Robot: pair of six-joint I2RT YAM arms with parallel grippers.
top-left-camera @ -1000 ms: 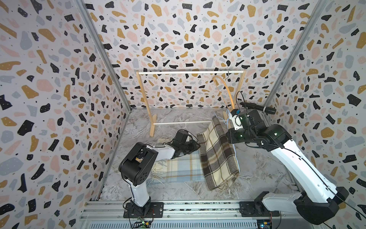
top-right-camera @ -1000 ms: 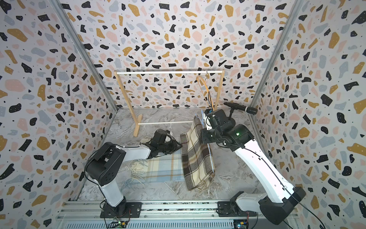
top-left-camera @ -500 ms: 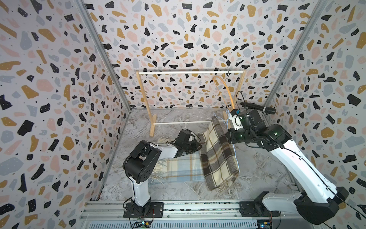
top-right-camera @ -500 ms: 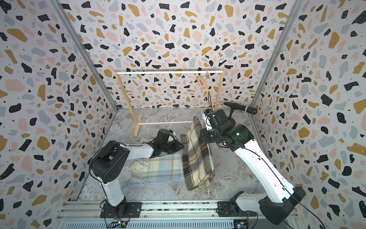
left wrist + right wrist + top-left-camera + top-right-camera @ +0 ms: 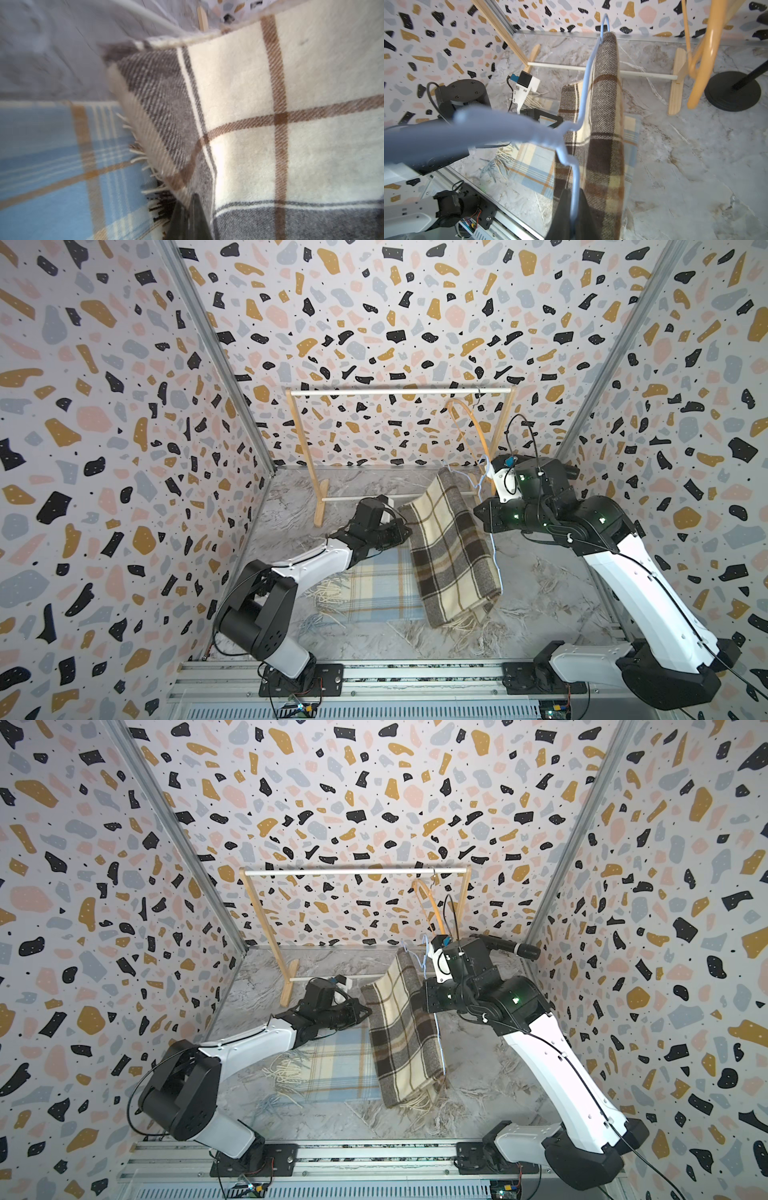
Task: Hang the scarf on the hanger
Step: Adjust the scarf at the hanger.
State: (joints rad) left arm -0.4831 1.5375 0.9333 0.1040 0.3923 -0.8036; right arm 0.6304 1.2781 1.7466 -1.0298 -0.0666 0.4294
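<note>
The wire holds the brown scarf, so my left gripper next moves away from the hanger over the blue scarf [image 5: 377, 569] [image 5: 60, 160], lying below it, and releases the fold.
A brown and cream plaid scarf [image 5: 453, 547] [image 5: 405, 1036] hangs folded over a light blue wire hanger [image 5: 482, 481] [image 5: 583, 87], its lower end resting on the floor. My right gripper [image 5: 482, 514] [image 5: 573, 193] is shut on the hanger's wire and holds it above the floor, tilted. My left gripper [image 5: 405, 526] [image 5: 193, 199] is at the scarf's left edge, low down. Its fingers are shut on a fold of the scarf [image 5: 249, 104] beside the fringe.
A blue plaid scarf [image 5: 374, 589] lies flat on the marble floor under the left arm. A wooden rack [image 5: 399, 392] stands at the back with a wooden hanger [image 5: 469, 423] on its rail. A black stand's round base [image 5: 733, 91] sits at the back right. Walls enclose three sides.
My left gripper has reached right to the scarf's edge and shut on it. The right arm, hanger and scarf have risen a little.
</note>
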